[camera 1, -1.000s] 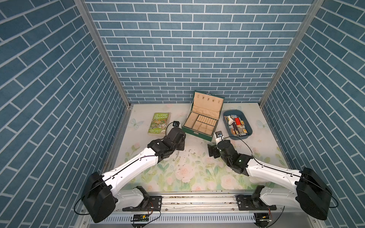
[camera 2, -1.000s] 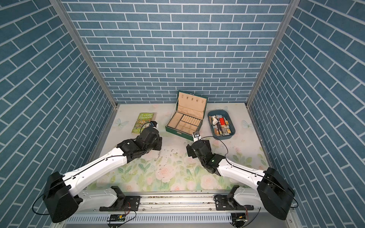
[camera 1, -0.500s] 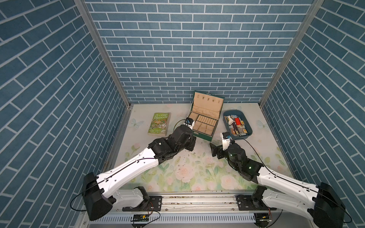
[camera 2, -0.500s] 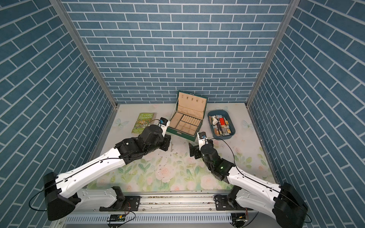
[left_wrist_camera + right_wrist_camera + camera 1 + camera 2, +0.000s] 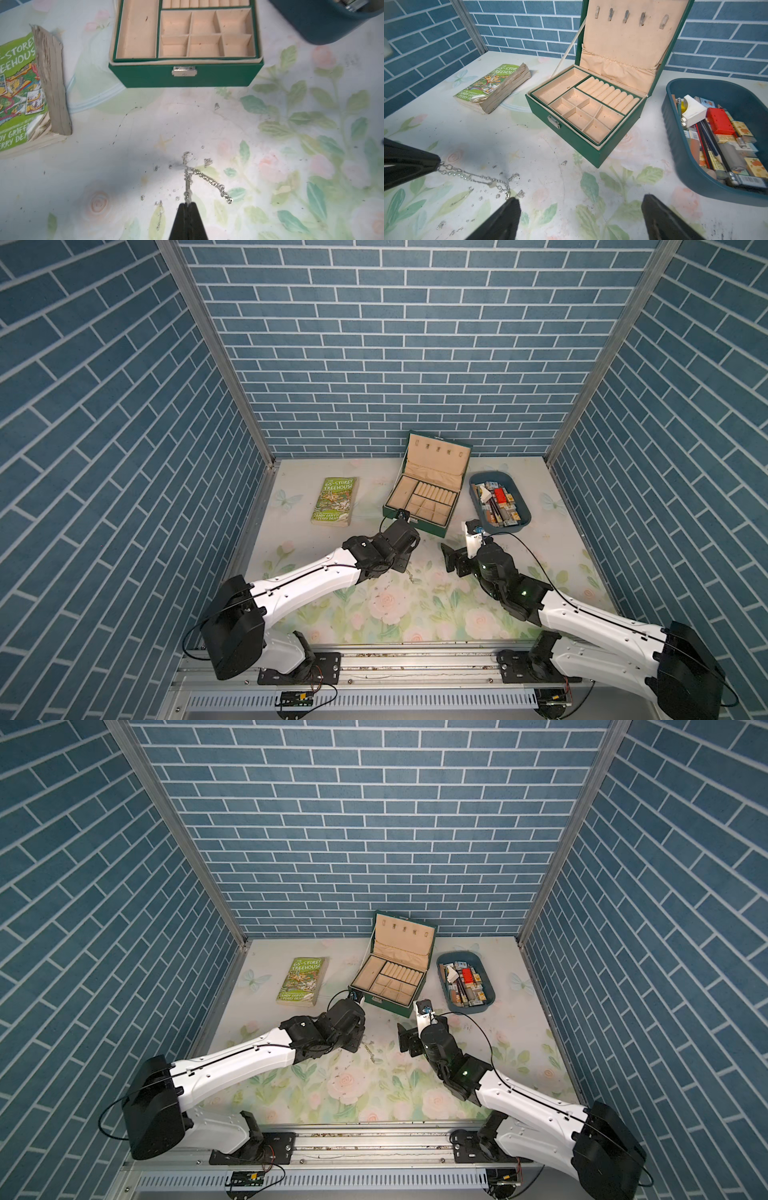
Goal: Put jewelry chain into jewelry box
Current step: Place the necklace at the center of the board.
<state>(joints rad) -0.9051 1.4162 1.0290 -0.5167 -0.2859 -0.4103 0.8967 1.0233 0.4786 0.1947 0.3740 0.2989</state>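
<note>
The chain's length lies folded, so it moves next with my left gripper away from the right gripper and down onto the mat (image 5: 120, 218) beside the peach rose to release the chain (image 5: 209, 180).
The jewelry chain (image 5: 209, 180), thin and silvery, is pinched at one end by my left gripper (image 5: 188, 204), which is shut on it. The rest of the chain (image 5: 477, 179) trails low over the floral mat. It shows small in both top views (image 5: 411, 576) (image 5: 370, 1050), just in front of the left gripper (image 5: 405, 566). The dark green jewelry box (image 5: 415, 526) (image 5: 145, 75) stands open behind it, its beige compartments empty. My right gripper (image 5: 580, 198) (image 5: 451, 562) is open and holds nothing. Its fingers (image 5: 508, 209) lie to the right of the chain's free end, with bare mat between.
A green paperback (image 5: 334, 502) (image 5: 492, 89) lies left of the box. A blue oval tray (image 5: 527, 516) (image 5: 685, 176) of small stationery sits to the box's right. Blue brick walls close in the back and both sides. Dark specks dot the mat.
My left gripper has moved right with the chain, from near the book to in front of the box. The right arm shifted slightly and stayed open.
</note>
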